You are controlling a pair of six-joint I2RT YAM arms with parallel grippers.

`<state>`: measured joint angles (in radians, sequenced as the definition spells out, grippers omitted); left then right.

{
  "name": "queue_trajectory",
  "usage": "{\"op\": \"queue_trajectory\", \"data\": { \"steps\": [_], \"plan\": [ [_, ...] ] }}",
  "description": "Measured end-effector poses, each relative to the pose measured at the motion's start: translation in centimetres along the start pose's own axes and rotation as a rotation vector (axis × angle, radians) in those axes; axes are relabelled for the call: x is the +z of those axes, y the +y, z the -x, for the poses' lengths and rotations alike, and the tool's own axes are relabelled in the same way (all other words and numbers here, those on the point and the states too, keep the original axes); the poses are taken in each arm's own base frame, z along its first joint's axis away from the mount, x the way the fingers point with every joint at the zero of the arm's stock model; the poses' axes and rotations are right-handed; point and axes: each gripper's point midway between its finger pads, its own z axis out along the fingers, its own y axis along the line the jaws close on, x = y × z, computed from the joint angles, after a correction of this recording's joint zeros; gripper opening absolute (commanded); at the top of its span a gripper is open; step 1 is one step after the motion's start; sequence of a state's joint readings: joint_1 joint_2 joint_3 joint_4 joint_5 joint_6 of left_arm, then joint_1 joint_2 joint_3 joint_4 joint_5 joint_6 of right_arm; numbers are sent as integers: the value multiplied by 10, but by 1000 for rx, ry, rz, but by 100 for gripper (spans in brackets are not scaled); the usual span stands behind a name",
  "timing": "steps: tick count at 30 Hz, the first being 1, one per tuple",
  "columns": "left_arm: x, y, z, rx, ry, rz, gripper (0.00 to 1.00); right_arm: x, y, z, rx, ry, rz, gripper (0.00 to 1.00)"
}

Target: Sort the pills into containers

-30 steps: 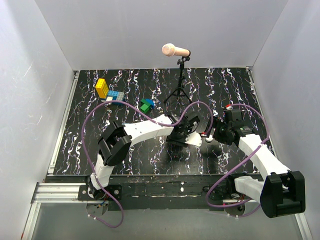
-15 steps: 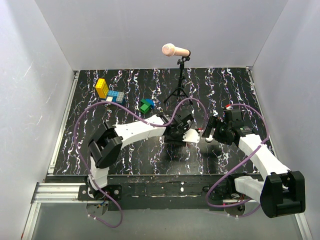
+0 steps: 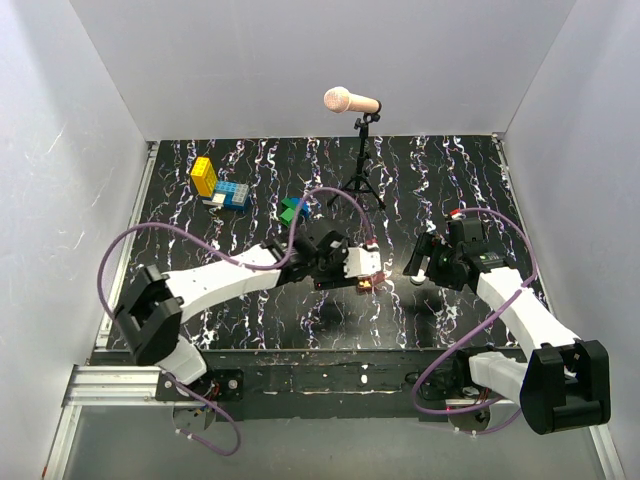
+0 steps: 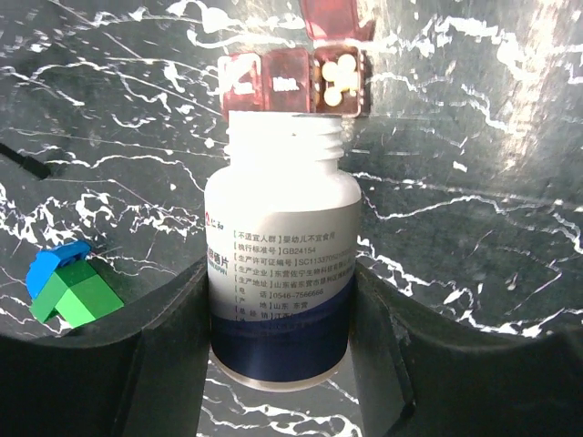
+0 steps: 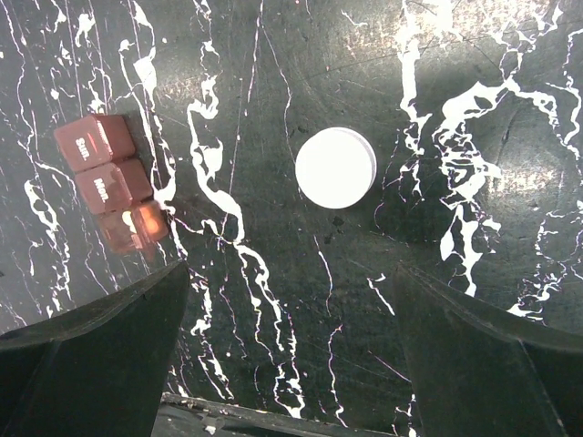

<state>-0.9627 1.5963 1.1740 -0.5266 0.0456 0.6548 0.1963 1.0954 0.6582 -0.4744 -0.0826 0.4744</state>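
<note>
The bottle's white cap (image 3: 418,278) (image 5: 335,167) lies flat on the tabletop below. My right gripper will next lower its open fingers to either side of the cap's rim and close.
My left gripper (image 4: 280,273) is shut on a white pill bottle (image 4: 278,246) with a blue band, gripped by its lower body; its mouth is uncapped. Just beyond the mouth lies the container, a reddish-brown pill box (image 4: 293,80). One lid segment (image 4: 332,18) is flipped up over a compartment of white pills (image 4: 339,77). From above, the bottle (image 3: 360,262) hangs over the box (image 3: 364,285) at mid-table. My right gripper (image 5: 291,273) hovers open and empty, above the bottle's white cap (image 5: 335,167), which lies on the table to the right of the box (image 5: 109,180).
A microphone (image 3: 350,100) on a black tripod (image 3: 360,185) stands at the back centre. Yellow (image 3: 204,175) and blue (image 3: 232,193) toy blocks sit back left. A green-and-blue block (image 3: 293,209) lies just behind my left wrist. White walls enclose the black marbled table (image 3: 180,240).
My left arm has swung its elbow far to the left, and its gripper has carried the bottle a little leftward over the box. The right arm has stayed still.
</note>
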Motion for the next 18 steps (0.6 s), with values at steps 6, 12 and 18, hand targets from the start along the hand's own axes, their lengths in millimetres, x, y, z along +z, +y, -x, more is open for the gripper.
{"op": "queue_trajectory", "data": {
  "steps": [6,12,18],
  "plan": [
    [-34,5,13,-126,-222,106,0,1,-2,-2,1,13,-8,98],
    [-75,9,45,-259,-520,168,0,-1,-2,-1,2,31,-22,98],
    [-112,2,74,-361,-816,146,0,1,-1,6,4,43,-40,98]
  ]
}}
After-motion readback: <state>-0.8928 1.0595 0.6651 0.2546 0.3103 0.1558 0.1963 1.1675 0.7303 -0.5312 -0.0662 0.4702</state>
